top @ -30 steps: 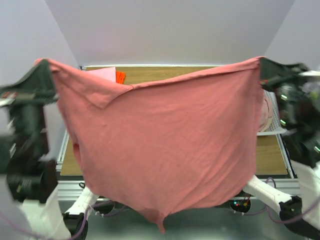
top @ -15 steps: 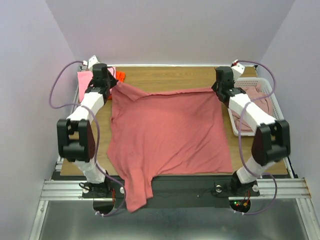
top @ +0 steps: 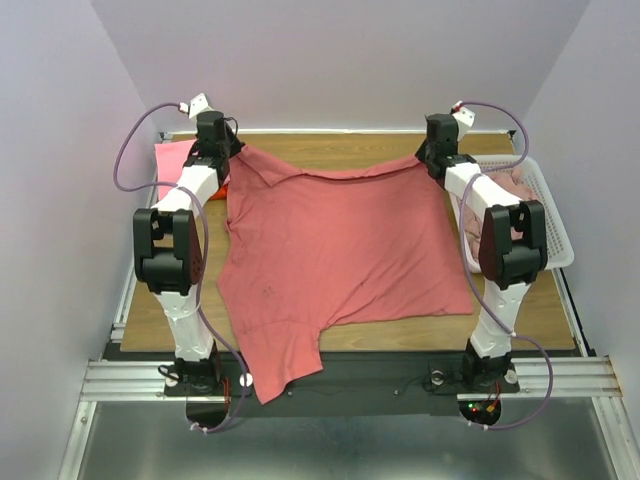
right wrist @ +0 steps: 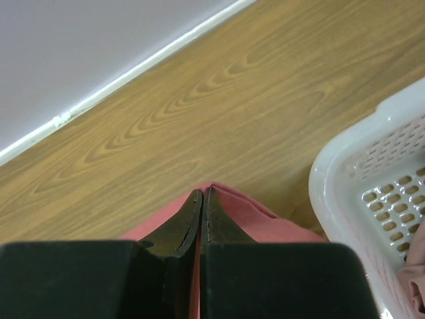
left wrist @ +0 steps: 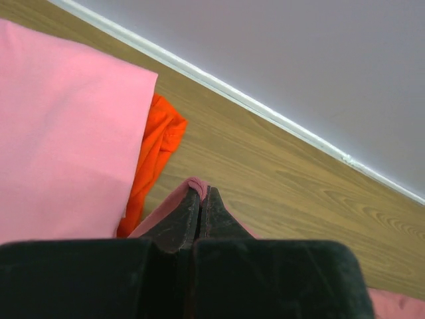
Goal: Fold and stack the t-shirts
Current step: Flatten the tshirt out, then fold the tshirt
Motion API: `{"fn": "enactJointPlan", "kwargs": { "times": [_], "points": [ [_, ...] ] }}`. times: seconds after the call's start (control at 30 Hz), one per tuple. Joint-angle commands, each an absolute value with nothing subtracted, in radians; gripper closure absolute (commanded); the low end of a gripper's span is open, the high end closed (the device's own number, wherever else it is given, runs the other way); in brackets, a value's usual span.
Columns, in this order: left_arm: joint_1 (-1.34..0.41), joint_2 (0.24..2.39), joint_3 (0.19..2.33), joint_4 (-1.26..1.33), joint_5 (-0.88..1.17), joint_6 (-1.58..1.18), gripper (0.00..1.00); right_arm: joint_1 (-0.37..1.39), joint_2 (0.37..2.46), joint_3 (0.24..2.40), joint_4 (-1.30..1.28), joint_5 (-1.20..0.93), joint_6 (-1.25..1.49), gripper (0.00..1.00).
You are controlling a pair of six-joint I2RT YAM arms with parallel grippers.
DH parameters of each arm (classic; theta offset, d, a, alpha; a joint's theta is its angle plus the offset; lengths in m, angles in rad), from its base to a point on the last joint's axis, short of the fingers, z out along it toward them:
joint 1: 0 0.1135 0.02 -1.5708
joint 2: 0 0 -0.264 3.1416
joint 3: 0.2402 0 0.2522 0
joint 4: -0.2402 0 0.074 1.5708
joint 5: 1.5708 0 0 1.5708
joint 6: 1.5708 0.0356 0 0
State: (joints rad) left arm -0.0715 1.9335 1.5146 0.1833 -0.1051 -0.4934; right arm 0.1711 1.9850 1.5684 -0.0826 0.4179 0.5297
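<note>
The t-shirt is still lying spread flat, so my left gripper will next move back toward my base and let go of the t-shirt's far corner over the t-shirt by the hanging sleeve [top: 250,289].
A large dusty rose-red t-shirt [top: 335,250] lies spread flat over the wooden table, one sleeve hanging over the near edge. My left gripper [top: 228,158] is shut on its far left corner [left wrist: 196,186]. My right gripper [top: 428,160] is shut on its far right corner [right wrist: 229,199]. Both corners sit near the table's far edge. A folded bright pink shirt [left wrist: 60,133] lies at the far left with an orange-red shirt [left wrist: 156,149] beside it, partly under it. Paler pink shirts [top: 505,190] lie in the basket.
A white plastic mesh basket [top: 555,225] stands at the right side of the table, close to my right gripper [right wrist: 358,179]. The white back rail [top: 330,131] and the wall run along the far edge.
Both arms have swung forward and down from holding the shirt up in the air. The shirt has been laid flat on the table and drawn toward the far edge.
</note>
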Motion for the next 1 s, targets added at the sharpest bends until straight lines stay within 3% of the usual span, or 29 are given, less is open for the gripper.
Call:
{"fn": "enactJointPlan", "kwargs": {
  "times": [0.0,0.97],
  "points": [
    [-0.072,1.898,1.502,0.218,-0.113,-0.476,1.0,0.155,1.977,1.606,-0.012,0.411,0.491,1.0],
    [-0.178,1.114,0.741,0.002,-0.196,-0.699,1.0,0.149,1.695,1.312,-0.043,0.425,0.436,1.0]
  ]
}}
